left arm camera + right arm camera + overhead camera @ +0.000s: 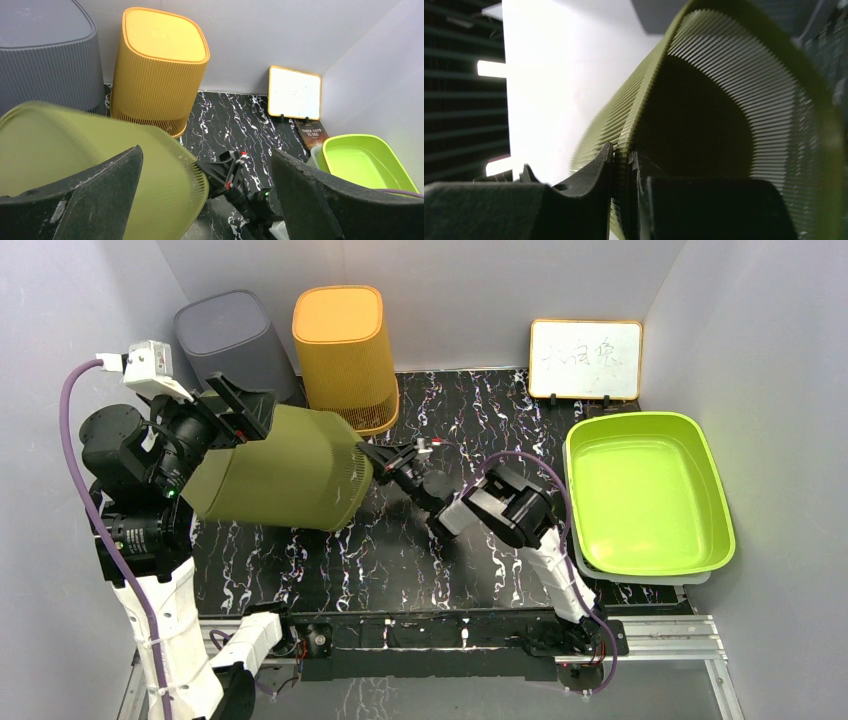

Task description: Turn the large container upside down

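Next, my right gripper should lower to the right in the top view, tilting the container's rim onto the bare marble tabletop, then release it, because the container's opening faces sideways.
The large olive-green ribbed container (280, 472) lies on its side in the air above the black marble table (400, 560), with its open mouth facing right. My right gripper (375, 458) is shut on the mouth's rim; in the right wrist view (623, 160) one finger is outside the ribbed wall (734, 100) and one inside. My left gripper (245, 410) is wide open at the container's closed base end. In the left wrist view (206, 152) the olive body (75, 145) lies behind its left finger only, and the right gripper (222, 172) shows at the rim.
A grey ribbed bin (232, 340) and an orange ribbed bin (345, 350) stand upside down at the back left, close behind the olive container. A small whiteboard (585, 358) leans at the back right. A lime-green tray (600, 440) sits at the right.
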Controlling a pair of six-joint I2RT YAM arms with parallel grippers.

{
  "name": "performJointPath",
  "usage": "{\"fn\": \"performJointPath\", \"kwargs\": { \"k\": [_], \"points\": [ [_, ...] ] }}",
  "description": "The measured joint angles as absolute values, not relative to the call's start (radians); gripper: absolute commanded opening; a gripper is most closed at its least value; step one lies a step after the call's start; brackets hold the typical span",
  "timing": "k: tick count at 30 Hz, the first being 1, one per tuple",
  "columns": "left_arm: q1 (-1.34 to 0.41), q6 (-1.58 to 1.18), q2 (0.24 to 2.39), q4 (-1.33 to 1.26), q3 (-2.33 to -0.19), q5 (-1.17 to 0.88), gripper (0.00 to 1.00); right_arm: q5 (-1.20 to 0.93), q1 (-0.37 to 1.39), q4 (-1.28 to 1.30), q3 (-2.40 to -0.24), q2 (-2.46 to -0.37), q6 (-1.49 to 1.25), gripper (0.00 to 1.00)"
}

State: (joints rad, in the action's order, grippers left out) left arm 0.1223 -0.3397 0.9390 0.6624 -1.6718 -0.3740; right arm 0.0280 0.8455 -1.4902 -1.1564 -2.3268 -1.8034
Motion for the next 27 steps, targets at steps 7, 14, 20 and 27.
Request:
{"fn": "performJointPath", "kwargs": {
  "k": [7, 14, 20, 27],
  "points": [
    [0.122, -0.333, 0.937, 0.662, -1.656, -0.374, 0.98, 0.033, 0.741, -1.489, -1.006, -2.308, -1.823, 0.0],
    [0.122, -0.332, 0.929, 0.662, -1.624, -0.374, 0.98, 0.004, 0.717, -1.492, -0.906, -2.275, -1.792, 0.04],
    [0.122, -0.319, 0.91, 0.66, -1.56, -0.366, 0.98, -0.031, 0.672, -1.492, -0.826, -2.257, -1.78, 0.16],
    [0.122, -0.314, 0.896, 0.652, -1.445, -0.351, 0.98, -0.055, 0.64, -1.492, -0.742, -2.25, -1.711, 0.22]
  ]
}}
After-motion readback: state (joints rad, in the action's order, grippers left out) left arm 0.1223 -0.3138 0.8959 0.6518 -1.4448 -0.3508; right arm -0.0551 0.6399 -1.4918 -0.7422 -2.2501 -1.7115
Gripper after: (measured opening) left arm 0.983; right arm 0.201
